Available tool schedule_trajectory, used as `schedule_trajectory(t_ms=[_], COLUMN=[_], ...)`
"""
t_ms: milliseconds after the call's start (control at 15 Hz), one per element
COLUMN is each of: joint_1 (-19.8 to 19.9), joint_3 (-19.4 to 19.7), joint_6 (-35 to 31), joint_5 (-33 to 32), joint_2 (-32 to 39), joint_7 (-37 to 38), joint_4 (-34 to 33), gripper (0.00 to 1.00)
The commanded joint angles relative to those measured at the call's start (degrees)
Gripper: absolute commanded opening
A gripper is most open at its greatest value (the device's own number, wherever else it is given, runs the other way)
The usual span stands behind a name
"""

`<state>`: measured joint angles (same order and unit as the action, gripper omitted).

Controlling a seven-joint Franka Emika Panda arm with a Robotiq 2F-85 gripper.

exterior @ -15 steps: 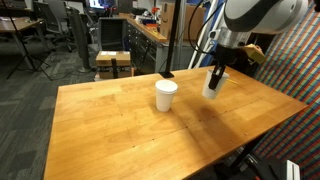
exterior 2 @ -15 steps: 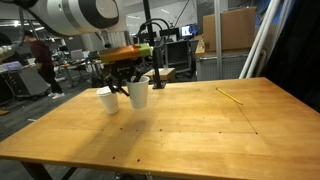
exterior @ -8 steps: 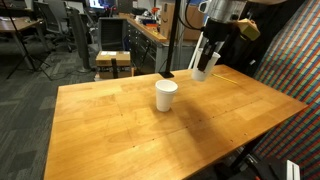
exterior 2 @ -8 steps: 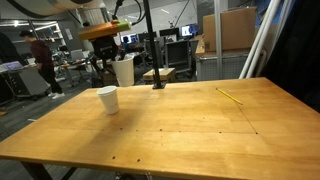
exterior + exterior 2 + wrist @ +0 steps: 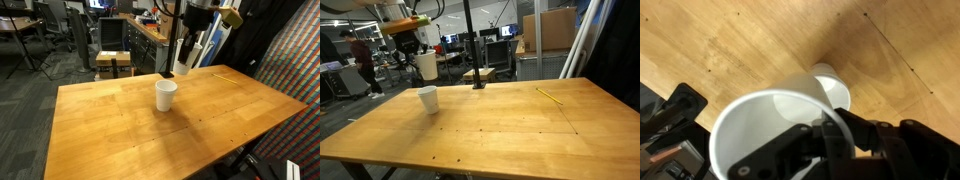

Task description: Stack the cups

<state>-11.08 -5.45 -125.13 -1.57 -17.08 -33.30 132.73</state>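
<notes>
My gripper needs to move over the standing cup's opening [image 5: 837, 94], which is below the held cup but off to its side. Then it should lower the held cup inside and let go of the held cup's rim.
One white cup stands upright on the wooden table in both exterior views [image 5: 166, 95] [image 5: 428, 99]. My gripper [image 5: 188, 48] is shut on the rim of the second white cup [image 5: 186, 63] and holds it high above the table, above and a little behind the standing cup. The held cup also shows in an exterior view [image 5: 425, 65] under the gripper [image 5: 416, 50]. In the wrist view the held cup [image 5: 765, 130] fills the lower left, with its wall pinched in the gripper [image 5: 836, 136]. The standing cup [image 5: 832, 88] shows just beyond its rim, far below.
A black stand with an upright pole [image 5: 475, 82] sits at the table's far edge, also seen as a dark base [image 5: 166, 73]. A thin yellow stick [image 5: 550, 95] lies on the table [image 5: 500, 130]. Office chairs, desks and a cardboard box [image 5: 113, 62] stand beyond.
My gripper has risen well above the table with the cup in it and moved sideways toward the standing cup. The standing cup has not moved.
</notes>
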Motion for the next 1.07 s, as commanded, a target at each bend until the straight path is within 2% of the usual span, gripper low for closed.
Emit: schedule_trajectory(t_ms=[0,467,1000], joint_1=[-1.82,-2.86,-2.15], joint_3=[-1.15,-4.16,-4.25], joint_6=[0.24,0.73,0.65], joint_5=[0.27,-0.3,0.0], joint_2=[3.82,9.74,10.01], joint_7=[0.8,2.5,2.21], joint_4=[-4.11,-7.29,-6.15], gripper=[0.0,0.0,0.0])
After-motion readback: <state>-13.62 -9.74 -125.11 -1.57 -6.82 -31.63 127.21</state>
